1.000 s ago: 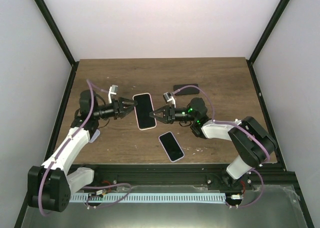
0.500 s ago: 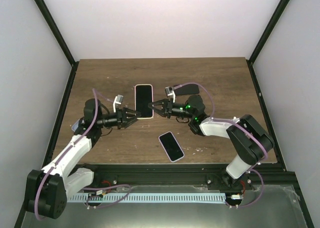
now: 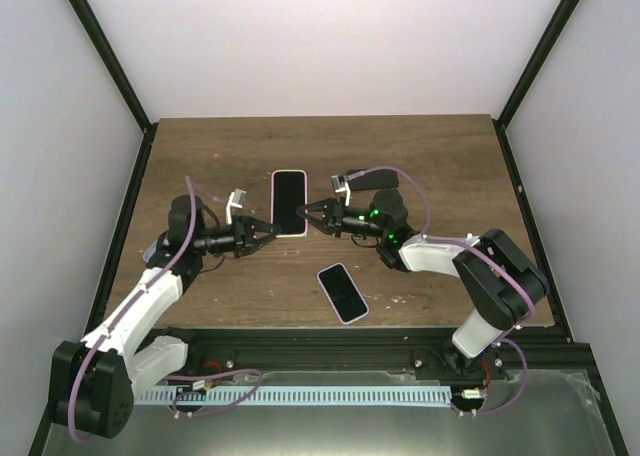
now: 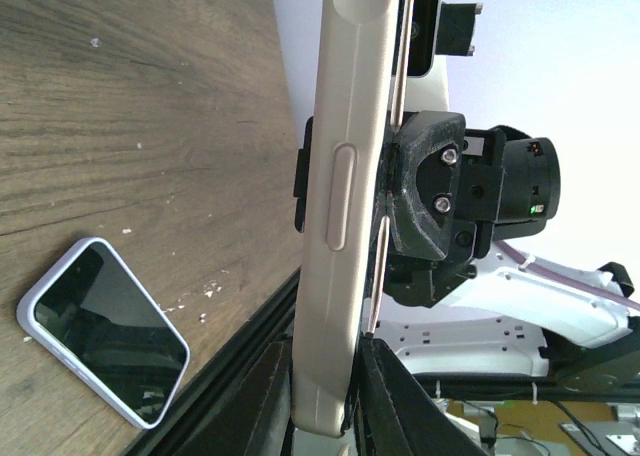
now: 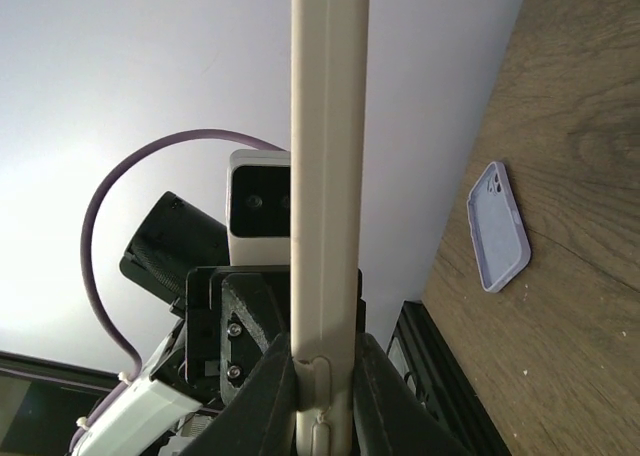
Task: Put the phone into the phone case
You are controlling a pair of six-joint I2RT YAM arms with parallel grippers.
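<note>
The right gripper should next move back, down and to the right in the top view and release its phone there, because the tabletop beside the lavender-cased phone is bare.
A phone in a cream case (image 3: 288, 203), dark screen up, is held above the table between both grippers. My left gripper (image 3: 268, 227) is shut on its near-left edge. My right gripper (image 3: 306, 214) is shut on its right edge. In the left wrist view the cream case edge (image 4: 345, 206) stands between my left gripper's (image 4: 330, 361) jaws, with the right gripper behind it. In the right wrist view the case edge (image 5: 325, 176) is clamped in my right gripper (image 5: 325, 351). An empty lavender case (image 5: 497, 226) lies on the table.
A second phone in a lavender case (image 3: 343, 292) lies screen up on the wooden table near the front edge; it also shows in the left wrist view (image 4: 100, 326). A flat dark case (image 3: 372, 180) lies behind the right arm. Black frame posts stand at the table's corners.
The cream-cased phone has moved away from me toward the table's back and straightened. The right gripper followed it, the left one shifting to its near-left corner. Little has moved in the last half second.
</note>
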